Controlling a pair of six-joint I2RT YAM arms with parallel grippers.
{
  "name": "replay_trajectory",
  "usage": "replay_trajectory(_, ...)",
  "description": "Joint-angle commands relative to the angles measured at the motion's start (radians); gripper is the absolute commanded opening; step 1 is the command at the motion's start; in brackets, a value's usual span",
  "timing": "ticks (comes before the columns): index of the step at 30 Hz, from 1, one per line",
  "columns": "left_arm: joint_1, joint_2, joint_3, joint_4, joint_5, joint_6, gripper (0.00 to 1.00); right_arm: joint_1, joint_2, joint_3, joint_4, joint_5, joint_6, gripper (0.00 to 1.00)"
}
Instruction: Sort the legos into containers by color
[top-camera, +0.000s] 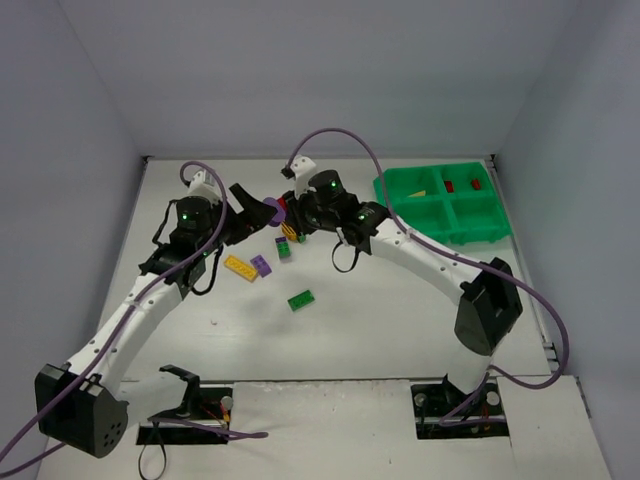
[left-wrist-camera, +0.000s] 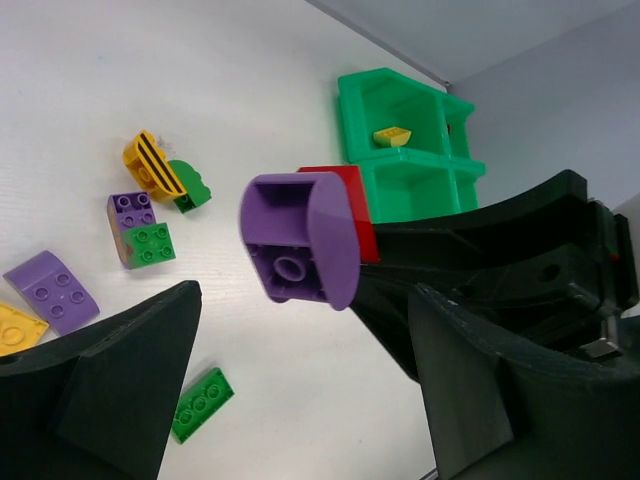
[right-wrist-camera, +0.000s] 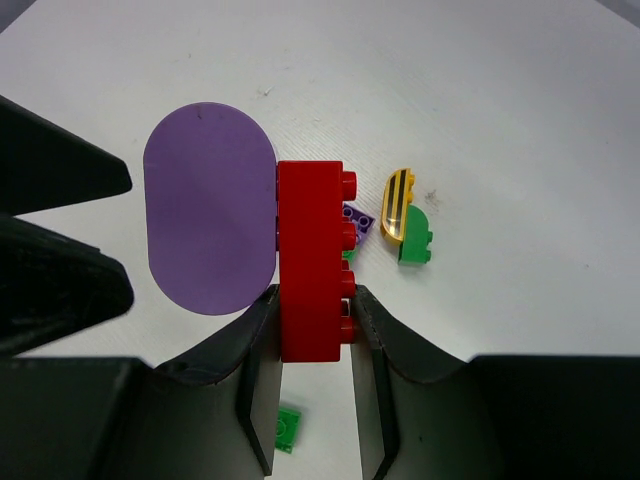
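The section with red bricks lies to my right gripper's right in the top view, so next I carry the matching red brick that way and release it inside.
My right gripper (right-wrist-camera: 312, 312) is shut on a red brick (right-wrist-camera: 312, 265) that has a purple rounded brick (right-wrist-camera: 210, 208) stuck to its flat side. It holds the pair above the table, left of the green tray (top-camera: 445, 205). My left gripper (left-wrist-camera: 305, 300) is open, its two fingers on either side of the purple rounded brick (left-wrist-camera: 300, 238) without touching it. The red brick (left-wrist-camera: 345, 205) shows behind it. In the top view both grippers meet near the purple brick (top-camera: 270, 210). A yellow brick (left-wrist-camera: 391, 136) lies in one tray compartment, and red bricks (top-camera: 462, 185) in another.
Loose on the table lie a yellow brick (top-camera: 240, 268), a purple brick (top-camera: 261, 265), a flat green brick (top-camera: 301, 300), a purple-and-green stack (left-wrist-camera: 140, 228), and a yellow striped piece (right-wrist-camera: 398, 205) against a green rounded brick (right-wrist-camera: 415, 240). Walls enclose the table.
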Motion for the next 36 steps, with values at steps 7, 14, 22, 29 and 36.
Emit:
replay_trajectory(7, 0.021, 0.027, 0.035, 0.145, 0.065, -0.030, 0.77, -0.045, -0.097, -0.008, 0.096, -0.128, 0.035, 0.00)
replay_trajectory(14, 0.021, 0.045, 0.014, 0.236, 0.109, -0.058, 0.74, -0.046, -0.102, -0.007, 0.102, -0.149, 0.035, 0.00)
replay_trajectory(22, 0.021, 0.059, 0.017, 0.242, 0.122, -0.072, 0.67, -0.046, -0.103, -0.001, 0.102, -0.158, 0.036, 0.00)
replay_trajectory(29, 0.021, 0.056, 0.001, 0.247, 0.122, -0.082, 0.50, -0.046, -0.103, -0.002, 0.104, -0.165, 0.041, 0.00)
replay_trajectory(36, 0.022, 0.060, -0.002, 0.253, 0.129, -0.091, 0.24, -0.046, -0.109, -0.001, 0.110, -0.175, 0.045, 0.00)
